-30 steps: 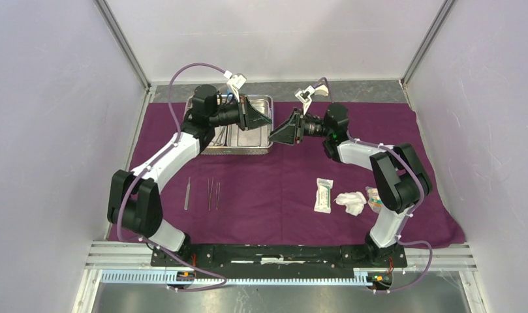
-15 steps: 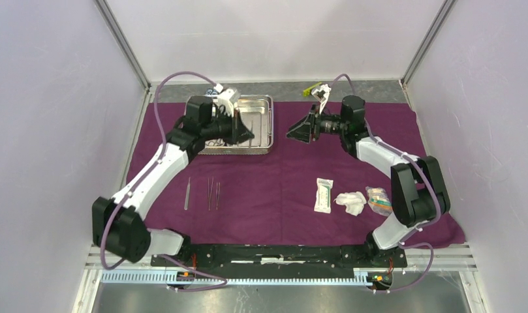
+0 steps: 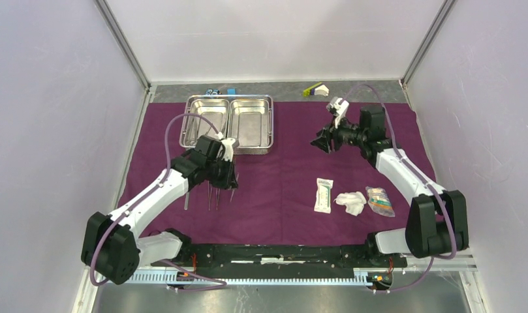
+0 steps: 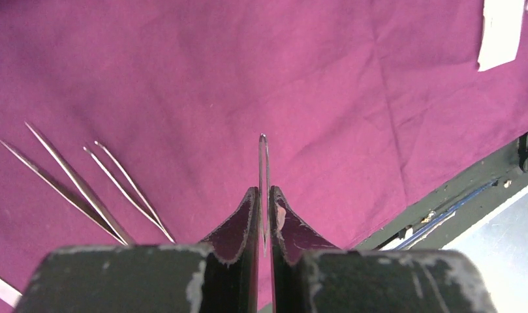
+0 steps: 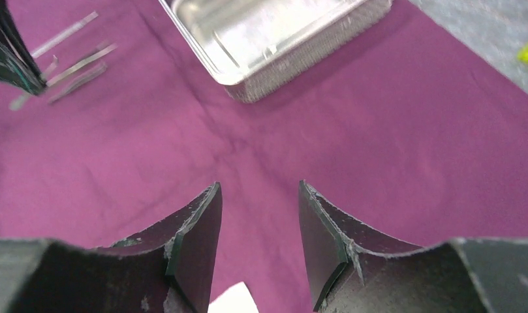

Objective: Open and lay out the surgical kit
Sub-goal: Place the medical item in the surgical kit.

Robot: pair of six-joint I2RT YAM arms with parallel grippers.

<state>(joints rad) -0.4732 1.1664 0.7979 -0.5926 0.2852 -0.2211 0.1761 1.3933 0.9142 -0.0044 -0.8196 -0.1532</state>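
Observation:
My left gripper will next turn and move down onto the bare cloth (image 4: 166, 171) beside the smaller pair to let go of its tweezers, as more tweezers (image 4: 78, 186) lie side by side.
The dark purple cloth (image 3: 280, 169) lies spread over the table. The two-compartment steel tray (image 3: 230, 123) stands at the back left. My left gripper (image 3: 226, 180) hovers low over the cloth in front of the tray, shut on slim metal tweezers (image 4: 264, 166) that point forward past the fingertips. More tweezers (image 4: 78, 186) lie side by side on the cloth just to its left. A white packet (image 3: 324, 195), white gauze (image 3: 350, 203) and a small clear packet (image 3: 379, 200) lie at the front right. My right gripper (image 3: 322, 140) is open above the cloth, nothing between its fingers.
A small blue block (image 3: 230, 91) and a yellow-green and white piece (image 3: 315, 89) lie on the bare grey strip behind the cloth. Upright frame posts stand at both back corners. The tray's corner (image 5: 248, 85) lies ahead of my right gripper (image 5: 258, 189).
My left arm has come from the tray toward the front, carrying the tweezers to the row on the cloth. My right arm has drawn back to the right and opened wider.

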